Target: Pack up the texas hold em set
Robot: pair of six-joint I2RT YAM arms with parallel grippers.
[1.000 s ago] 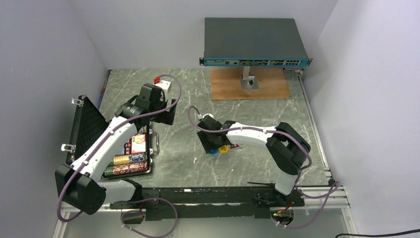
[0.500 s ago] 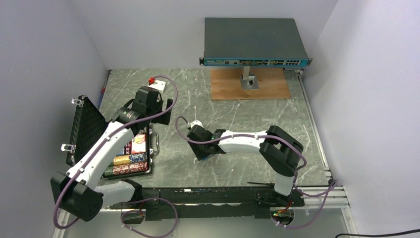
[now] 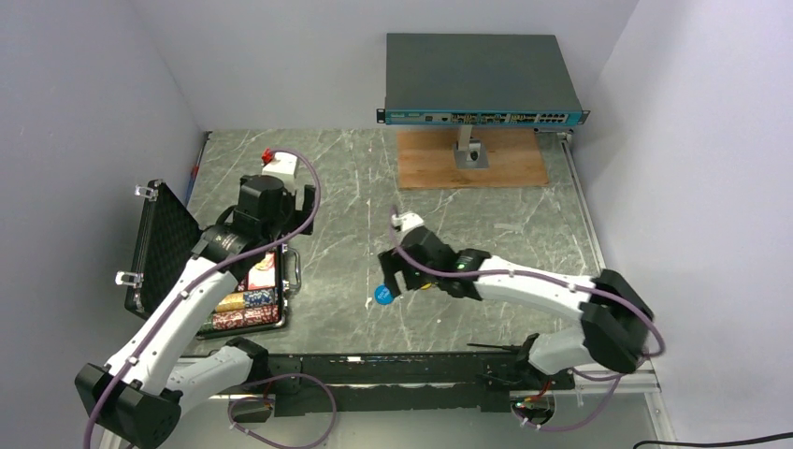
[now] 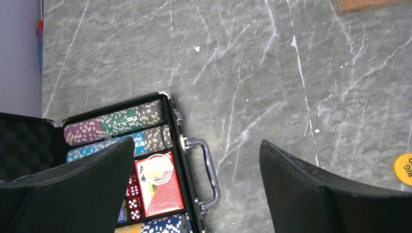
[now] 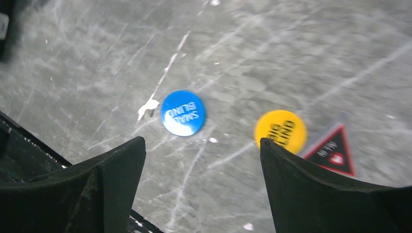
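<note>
The blue disc (image 3: 382,295) is outside the briefcase, so my left gripper will next swing back and to the right in the top view, then down around that disc.
The black briefcase (image 3: 154,245) lies open at the left with its foam lid up. In the left wrist view it (image 4: 171,127) holds rows of chips (image 4: 114,121), the red card box (image 4: 163,194) with a clear disc on it, and red dice. My left gripper (image 3: 281,229) is open and empty above the silver handle (image 4: 208,167). My right gripper (image 3: 395,273) is open and empty above the table. The blue disc (image 5: 183,112), yellow disc (image 5: 280,131) and red triangular token (image 5: 332,151) lie just beyond its fingertips. The blue disc (image 3: 382,295) shows beside that gripper.
The grey network switch (image 3: 482,79) stands on a post over a wooden board (image 3: 472,159) at the back. The yellow disc also shows at the right edge of the left wrist view (image 4: 403,168). White walls close both sides.
My right gripper moved a little left and then rose. The blue disc now lies a little further left, uncovered. My left arm drew back to the left, over the case.
</note>
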